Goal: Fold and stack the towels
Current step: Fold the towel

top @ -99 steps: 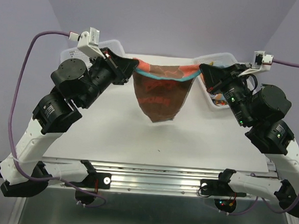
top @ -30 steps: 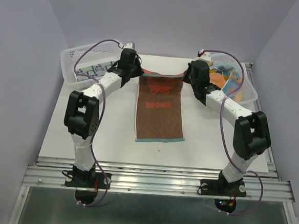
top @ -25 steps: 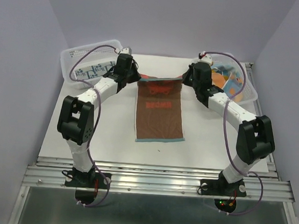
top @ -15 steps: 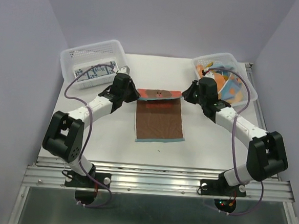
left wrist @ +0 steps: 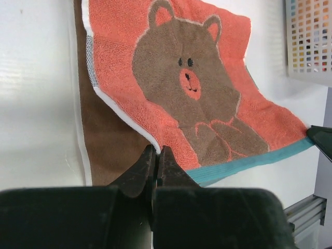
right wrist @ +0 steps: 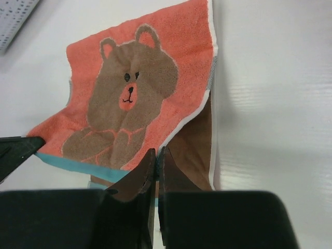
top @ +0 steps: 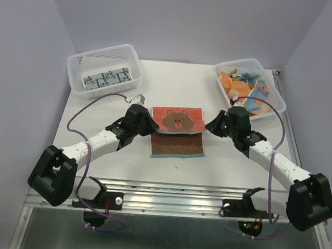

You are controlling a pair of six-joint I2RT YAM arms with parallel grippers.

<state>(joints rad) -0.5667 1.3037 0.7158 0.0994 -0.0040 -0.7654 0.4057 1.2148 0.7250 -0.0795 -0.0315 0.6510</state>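
Observation:
My left gripper holds the pinched corner and will next carry it back and down onto the bottom side's near teal corner (top: 152, 155) and let go, because that lies bare below and back from the gripper.
An orange-red towel (top: 177, 121) with a brown bear print and a teal edge lies mid-table, its far half folded toward me over its brown underside (top: 177, 147). My left gripper (top: 150, 126) is shut on the folded half's left corner; the left wrist view shows the towel (left wrist: 197, 88) pinched in my left gripper (left wrist: 156, 151). My right gripper (top: 209, 127) is shut on the right corner; the right wrist view shows the towel (right wrist: 140, 104) pinched in my right gripper (right wrist: 156, 153). More towels (top: 245, 87) fill the right basket. A blue-white patterned towel (top: 105, 78) lies in the left basket.
A white perforated basket (top: 105, 55) stands at the back left and another (top: 273, 100) at the back right. The white table (top: 98, 120) ends at a metal rail (top: 173, 190) near me. Purple walls close the back and sides.
Both grippers have drawn the towel's far edge toward me and down, folding it over so the bear print faces up. Earlier the towel hung in the air, then was lowered onto the table.

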